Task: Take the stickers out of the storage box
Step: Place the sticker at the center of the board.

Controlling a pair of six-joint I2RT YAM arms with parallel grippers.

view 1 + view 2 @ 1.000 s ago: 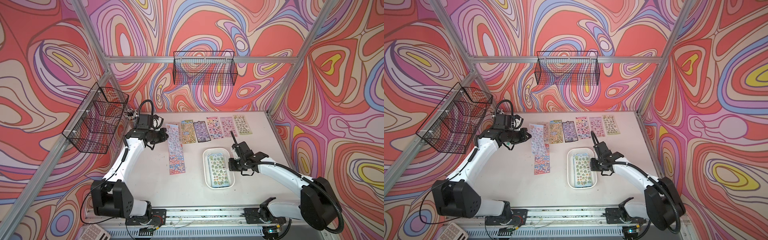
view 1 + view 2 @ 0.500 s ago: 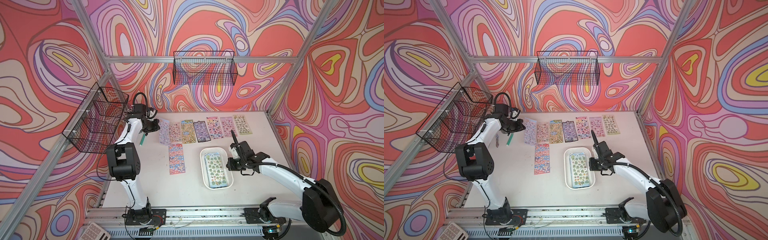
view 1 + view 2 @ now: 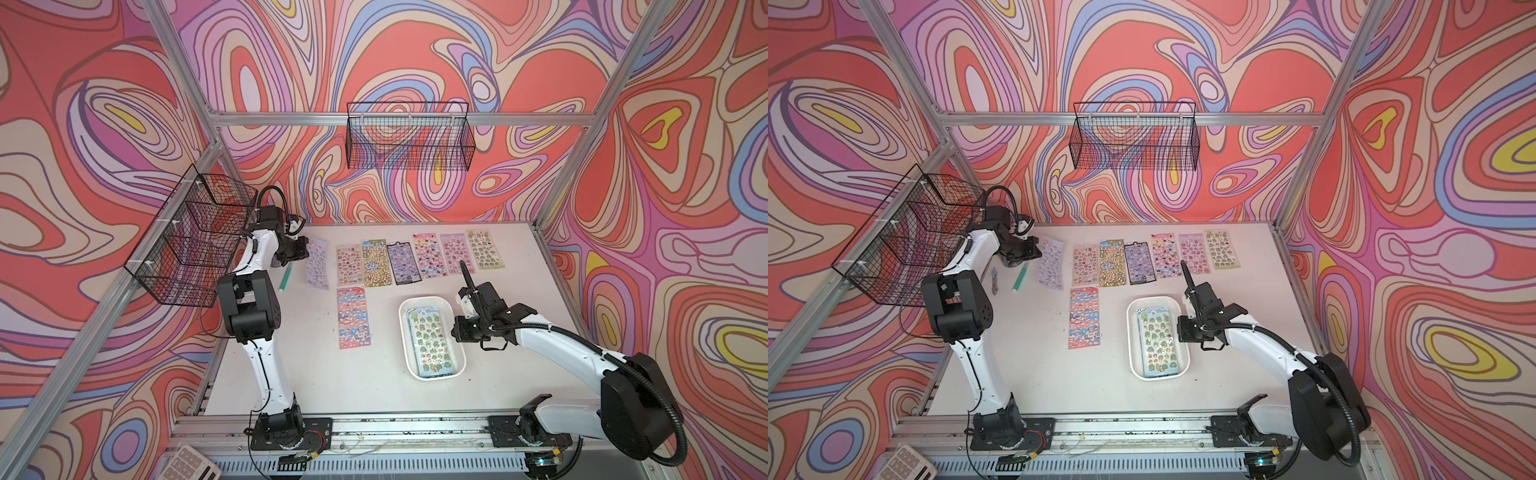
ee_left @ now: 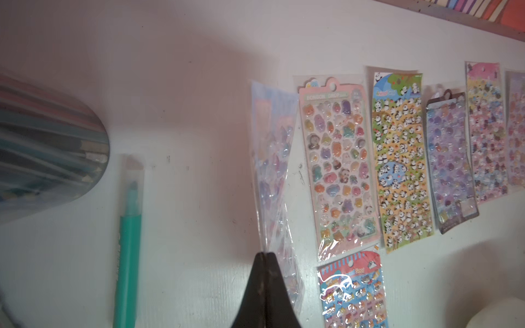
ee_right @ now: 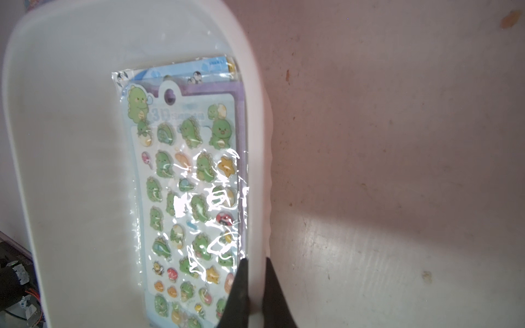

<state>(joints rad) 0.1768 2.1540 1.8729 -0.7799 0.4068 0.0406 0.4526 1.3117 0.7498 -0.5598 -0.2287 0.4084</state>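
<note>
Next, my left gripper moves down toward the bare tabletop (image 3: 324, 270) (image 4: 240, 191) beside the row's pink sheet and releases the pale lilac sheet's edge, since the lilac sheet is still tilted.
The white storage box (image 3: 405, 316) (image 3: 1133, 332) lies right of the table's middle, with a green dinosaur sticker sheet (image 3: 430, 340) (image 5: 187, 184) on top of other stickers inside. My right gripper (image 3: 456, 332) (image 5: 255, 261) is shut on the box's right wall (image 5: 257, 142), one finger inside and one outside. At the far left, my left gripper (image 3: 301, 253) (image 4: 265, 254) is shut on the edge of a pale lilac sticker sheet (image 3: 318, 264) (image 4: 272, 170), which is tilted just left of the row of stickers (image 3: 419, 257) along the table's far side.
A red and blue sheet (image 3: 353, 318) lies alone in front of the row. A green pen (image 3: 286, 278) (image 4: 127, 250) lies by the left arm, beside a clear pot of coloured pencils (image 4: 42, 159). Black wire baskets hang on the left wall (image 3: 195, 232) and back wall (image 3: 409, 141).
My left arm swung down and further left by the left end of the row, carrying the lilac sheet. The right gripper kept its hold on the box, which barely shifted.
</note>
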